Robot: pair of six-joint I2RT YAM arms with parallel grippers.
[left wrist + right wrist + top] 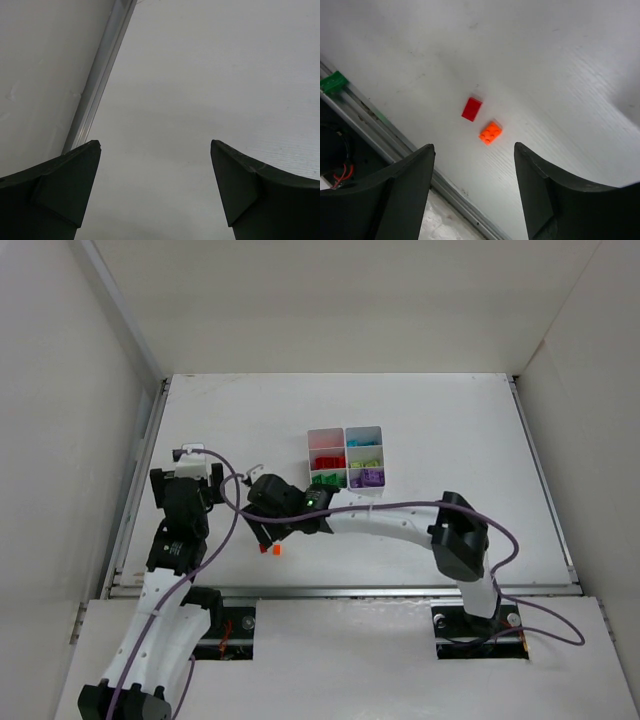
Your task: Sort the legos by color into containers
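Observation:
My right gripper is open and needs to move down onto the red brick (264, 550) (471, 109) next and close on its sides, because the gap beside the orange brick leaves room for my fingers.
Two legos lie loose near the table's front edge: a red brick (471, 109) and an orange brick (490, 132) with four studs, side by side but apart. In the top view the red brick (264, 550) and the orange brick (277, 551) sit just below my right gripper (262, 536). That right gripper (474, 146) hangs above them, open and holding nothing. The containers, a white six-compartment tray (345, 427), stand at mid-table with red, cyan, yellow-green, green and purple pieces inside. My left gripper (155, 142) is open over bare table at the left (205, 472).
A metal rail (385, 137) runs along the table's front edge, close to the two bricks, with a green clip (332, 81) on it. Another rail (100, 75) borders the left side. White walls enclose the table. The right arm (400, 525) stretches across the front.

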